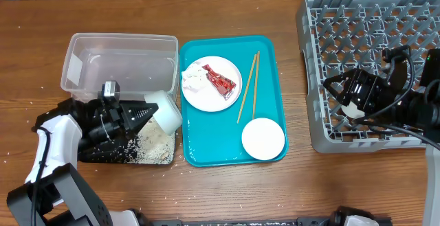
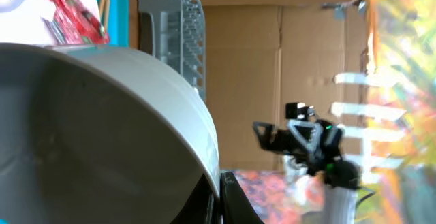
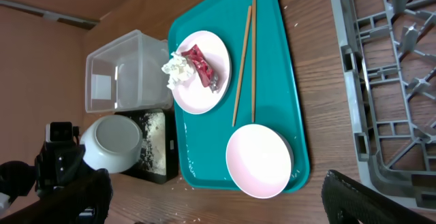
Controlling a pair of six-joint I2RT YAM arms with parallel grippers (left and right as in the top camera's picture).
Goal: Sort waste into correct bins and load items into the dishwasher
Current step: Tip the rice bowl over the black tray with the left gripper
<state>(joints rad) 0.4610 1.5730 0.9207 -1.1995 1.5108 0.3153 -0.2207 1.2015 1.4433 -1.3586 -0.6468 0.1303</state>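
The rice lies in the black tray. My left gripper will next turn the bowl upright and lower it onto the teal tray beside the second bowl.
My left gripper [image 1: 148, 111] is shut on the rim of a white bowl [image 1: 165, 110], tipped on its side over the black tray [image 1: 103, 157]. The tray holds a heap of rice grains [image 1: 155, 147]. The left wrist view shows the bowl [image 2: 102, 129] pinched between the fingers [image 2: 219, 197]. A pale plate [image 1: 199, 95] on the teal tray carries the red wrapper [image 1: 221, 82] and tissue wad [image 1: 194, 76]. Chopsticks [image 1: 247, 88] and a second bowl [image 1: 262, 139] lie beside it. My right gripper [image 1: 347, 99] is open over the grey dish rack [image 1: 371, 20].
The clear tub [image 1: 72, 61] stands behind the black tray and looks empty. The teal tray [image 1: 268, 68] lies between the bins and the rack. Rice grains are scattered on the wooden table near the black tray and along the front edge.
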